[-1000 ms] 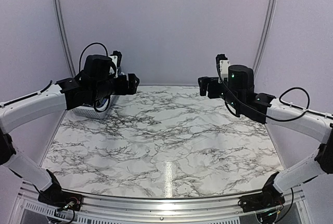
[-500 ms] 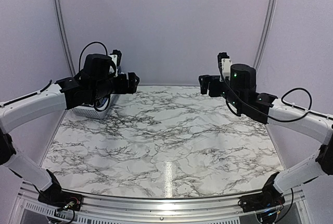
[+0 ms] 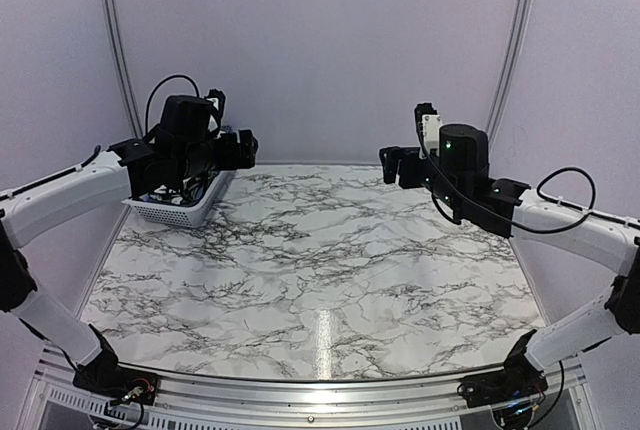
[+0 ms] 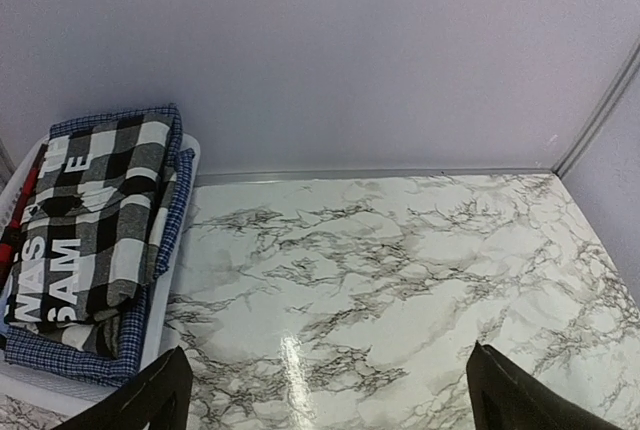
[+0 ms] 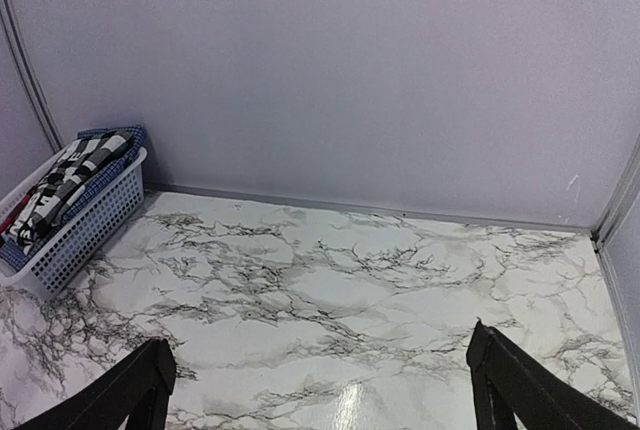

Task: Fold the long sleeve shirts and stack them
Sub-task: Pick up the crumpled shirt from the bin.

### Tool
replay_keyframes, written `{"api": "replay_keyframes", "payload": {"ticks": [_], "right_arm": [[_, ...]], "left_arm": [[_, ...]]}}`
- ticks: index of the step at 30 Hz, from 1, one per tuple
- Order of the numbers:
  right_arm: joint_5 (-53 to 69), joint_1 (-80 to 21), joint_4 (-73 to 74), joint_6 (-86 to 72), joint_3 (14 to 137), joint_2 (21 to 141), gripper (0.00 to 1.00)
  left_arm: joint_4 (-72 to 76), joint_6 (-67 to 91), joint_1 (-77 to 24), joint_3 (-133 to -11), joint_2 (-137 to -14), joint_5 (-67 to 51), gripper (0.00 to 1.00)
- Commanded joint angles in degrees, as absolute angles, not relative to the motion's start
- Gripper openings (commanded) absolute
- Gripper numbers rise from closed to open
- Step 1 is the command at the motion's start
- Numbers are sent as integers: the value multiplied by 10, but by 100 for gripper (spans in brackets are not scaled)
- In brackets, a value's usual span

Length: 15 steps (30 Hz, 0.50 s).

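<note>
My left gripper shifts over the basket next and lowers onto the lettered middle of the black-and-white checked shirt (image 4: 105,215) on top.
The long sleeve shirts lie folded in a white slotted basket (image 4: 160,322) at the far left corner of the table. On top is a black-and-white checked shirt (image 4: 105,215) with white lettering, and under it lies a blue fine-checked shirt (image 4: 85,360). The same pile (image 5: 68,182) shows in the right wrist view. My left gripper (image 4: 326,355) hangs open in the air to the right of the basket (image 3: 178,212), holding nothing. My right gripper (image 5: 318,342) is open too, raised over the far right of the marble table (image 3: 320,250).
A strip of red fabric (image 4: 24,200) shows at the basket's left side. Pale walls close the table on three sides, with a grey rail (image 4: 400,174) along the back edge. Both arm bases sit at the near edge.
The left arm has swung a little back and to the left, uncovering the basket in the top view. The right arm shifted slightly and returned. Both grippers stayed open.
</note>
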State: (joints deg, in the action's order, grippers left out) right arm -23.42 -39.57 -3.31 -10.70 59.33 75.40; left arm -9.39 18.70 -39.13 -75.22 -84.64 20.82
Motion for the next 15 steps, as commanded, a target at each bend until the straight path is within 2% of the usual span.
{"api": "replay_keyframes", "payload": {"ticks": [1, 15], "right_arm": [[-224, -394, -21, -106, 622, 772, 98], [-213, -389, -7, -109, 627, 783, 98]], "left_arm": [[-127, 204, -319, -784, -867, 173, 99], [-180, 244, -139, -932, -1039, 94, 99]]}}
